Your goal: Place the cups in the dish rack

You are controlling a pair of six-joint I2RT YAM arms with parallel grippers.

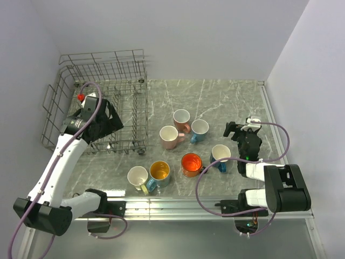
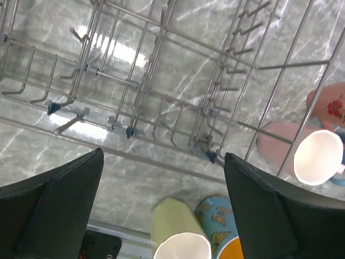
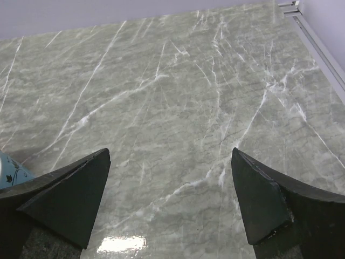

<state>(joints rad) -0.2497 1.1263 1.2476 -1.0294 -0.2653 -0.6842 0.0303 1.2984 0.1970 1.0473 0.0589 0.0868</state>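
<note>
The yellow cup's rim (image 2: 157,249) lies below and back from my left gripper, which next moves back and down onto it, on the side the teal cup (image 2: 221,226) leaves free.
The grey wire dish rack (image 1: 102,56) stands at the far left, with no cup visible in it. Seven cups stand on the table: salmon (image 1: 181,120), pale pink (image 1: 169,137), light blue (image 1: 199,130), dark blue (image 1: 220,155), orange (image 1: 191,164), teal butterfly (image 1: 159,172), pale yellow (image 1: 138,177). My left gripper (image 1: 110,123) hangs open and empty over the rack's near right part. In the left wrist view it (image 2: 163,156) looks down on the rack's wires (image 2: 161,97), with the yellow cup (image 2: 178,232) and teal cup (image 2: 221,226) in clear view beyond the rack's edge. My right gripper (image 1: 237,129) is open and empty right of the light blue cup.
A metal rail (image 1: 215,204) runs along the table's near edge. White walls close in the back and right. The right wrist view shows bare marble between the open fingers (image 3: 81,199) and a sliver of the light blue cup (image 3: 11,170) at the left.
</note>
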